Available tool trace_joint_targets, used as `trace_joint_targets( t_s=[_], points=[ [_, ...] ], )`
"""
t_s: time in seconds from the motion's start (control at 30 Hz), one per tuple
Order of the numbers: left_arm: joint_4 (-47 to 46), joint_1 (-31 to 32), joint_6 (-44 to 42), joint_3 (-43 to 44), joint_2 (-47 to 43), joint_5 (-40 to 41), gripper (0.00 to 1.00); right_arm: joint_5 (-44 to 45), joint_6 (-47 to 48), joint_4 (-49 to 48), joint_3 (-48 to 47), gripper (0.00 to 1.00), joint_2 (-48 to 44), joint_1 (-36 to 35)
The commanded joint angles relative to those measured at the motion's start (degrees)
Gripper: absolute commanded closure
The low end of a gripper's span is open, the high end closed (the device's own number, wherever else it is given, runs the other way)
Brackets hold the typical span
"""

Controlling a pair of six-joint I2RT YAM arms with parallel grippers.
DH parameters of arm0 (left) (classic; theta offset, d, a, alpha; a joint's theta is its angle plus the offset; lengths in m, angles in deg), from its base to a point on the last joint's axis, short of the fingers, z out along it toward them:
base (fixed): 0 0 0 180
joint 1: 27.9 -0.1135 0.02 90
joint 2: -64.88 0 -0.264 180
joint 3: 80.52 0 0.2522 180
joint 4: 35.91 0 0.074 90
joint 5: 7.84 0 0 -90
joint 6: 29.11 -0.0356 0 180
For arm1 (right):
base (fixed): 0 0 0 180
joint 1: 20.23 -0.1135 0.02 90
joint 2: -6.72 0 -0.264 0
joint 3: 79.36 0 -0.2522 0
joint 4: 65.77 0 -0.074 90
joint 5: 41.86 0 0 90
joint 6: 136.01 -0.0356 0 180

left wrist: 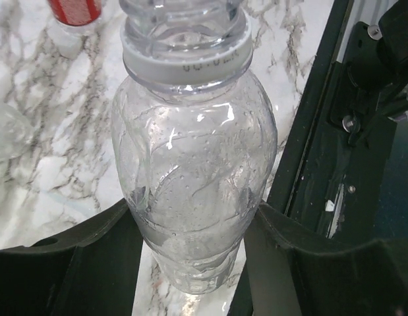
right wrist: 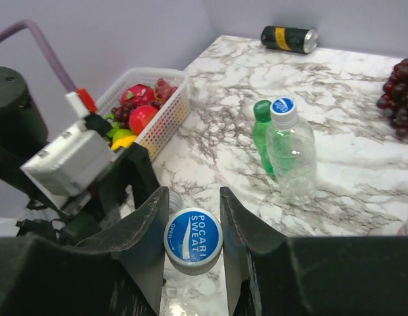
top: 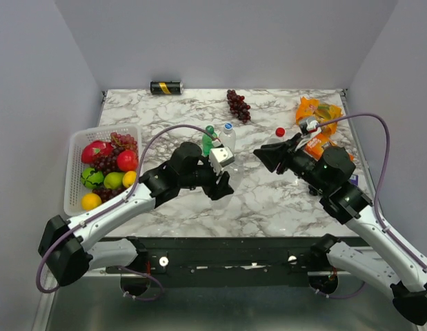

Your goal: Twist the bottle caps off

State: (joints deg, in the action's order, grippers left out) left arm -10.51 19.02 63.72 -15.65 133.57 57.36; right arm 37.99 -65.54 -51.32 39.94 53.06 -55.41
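Note:
My right gripper will next lower toward the left in the top view and release the cap on the tabletop beside the basket, as the bottle's neck is bare.
My left gripper (left wrist: 194, 227) (top: 222, 185) is shut on the body of a clear bottle (left wrist: 190, 164). Its white neck ring (left wrist: 184, 62) and bare threaded neck point up toward the camera. My right gripper (right wrist: 194, 230) (top: 263, 156) is shut on a blue-and-white bottle cap (right wrist: 193, 238). The clear neck (right wrist: 172, 201) shows just behind the cap, to its left. A translucent green bottle (top: 208, 141) (right wrist: 261, 135) and a clear bottle with a blue cap (top: 228, 136) (right wrist: 291, 155) stand together mid-table. A red-capped bottle (top: 280, 132) stands behind my right gripper; its red label (left wrist: 75, 10) shows in the left wrist view.
A white basket (top: 74, 148) of fruit sits at the left edge. A black-and-gold can (top: 166, 87) lies at the back, with grapes (top: 239, 105) to its right. An orange snack bag (top: 316, 117) lies at the back right.

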Motion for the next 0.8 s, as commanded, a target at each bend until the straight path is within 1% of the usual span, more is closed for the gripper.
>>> trace_joint_targets(
  t_s=[0.0, 0.1, 0.13, 0.17, 0.2, 0.23, 0.3, 0.33, 0.37, 0.43, 0.47, 0.53, 0.57, 0.6, 0.67, 0.7, 0.77],
  points=[
    [1.2, -4.4, -2.5, 2.2, -8.4, 5.5, 0.59, 6.2, 1.4, 2.6, 0.3, 0.62, -2.5, 0.1],
    [1.3, -8.2, -2.5, 1.9, -13.7, 8.7, 0.59, 4.4, 1.0, 1.9, 1.1, 0.65, -0.7, -0.4],
    [1.1, -10.1, -2.5, 1.5, -15.1, 10.9, 0.59, 6.8, 1.7, 1.3, 0.4, 0.64, 1.9, -3.5],
    [0.9, -10.6, -4.4, 0.7, -17.8, 17.3, 0.59, 9.7, 3.9, 1.4, -0.3, 0.64, 3.4, -6.3],
    [1.1, -11.0, -4.8, 0.4, -18.8, 21.6, 0.59, 13.0, 4.9, 1.5, -1.2, 0.64, 5.1, -9.4],
    [1.4, -11.9, -5.4, 0.2, -19.7, 24.3, 0.59, 15.7, 5.7, 1.2, -2.4, 0.64, 9.5, -14.3],
    [1.3, -13.7, -5.5, -0.5, -21.7, 31.6, 0.59, 14.7, 5.3, -0.2, -4.5, 0.63, 13.7, -17.3],
    [1.1, -15.5, -5.1, -0.7, -22.0, 32.3, 0.59, 14.0, 4.7, -3.9, -4.5, 0.63, 15.2, -19.5],
    [1.1, -19.4, -4.8, -0.8, -22.5, 32.4, 0.59, 13.8, 4.2, -5.3, -4.7, 0.63, 18.7, -20.7],
    [0.8, -24.5, -3.0, -0.5, -22.3, 30.2, 0.59, 14.5, 4.1, -7.1, -6.1, 0.63, 22.0, -24.7],
    [0.8, -29.8, -1.5, -0.1, -21.7, 28.9, 0.59, 14.9, 4.4, -7.5, -6.9, 0.63, 25.8, -26.2],
    [0.2, -34.2, 1.0, -0.1, -21.1, 25.1, 0.59, 15.2, 4.4, -8.6, -9.1, 0.63, 29.4, -29.5],
    [-0.2, -36.4, 1.7, -0.2, -20.7, 24.9, 0.59, 14.8, 4.1, -8.9, -9.7, 0.63, 31.2, -30.3],
    [-0.6, -39.2, 2.1, -0.3, -20.5, 22.6, 0.59, 14.6, 3.9, -9.8, -10.6, 0.63, 34.7, -31.1],
    [-0.5, -40.4, 2.3, 0.0, -19.8, 22.0, 0.59, 13.2, 3.0, -12.6, -11.8, 0.63, 38.4, -32.7],
    [-0.1, -40.7, 2.0, 0.0, -19.8, 22.3, 0.59, 12.4, 2.7, -13.7, -12.5, 0.63, 43.1, -32.9],
    [-0.1, -40.7, 1.7, -0.2, -19.6, 22.9, 0.59, 11.0, 2.2, -15.5, -15.0, 0.63, 48.0, -33.2]
  ],
)
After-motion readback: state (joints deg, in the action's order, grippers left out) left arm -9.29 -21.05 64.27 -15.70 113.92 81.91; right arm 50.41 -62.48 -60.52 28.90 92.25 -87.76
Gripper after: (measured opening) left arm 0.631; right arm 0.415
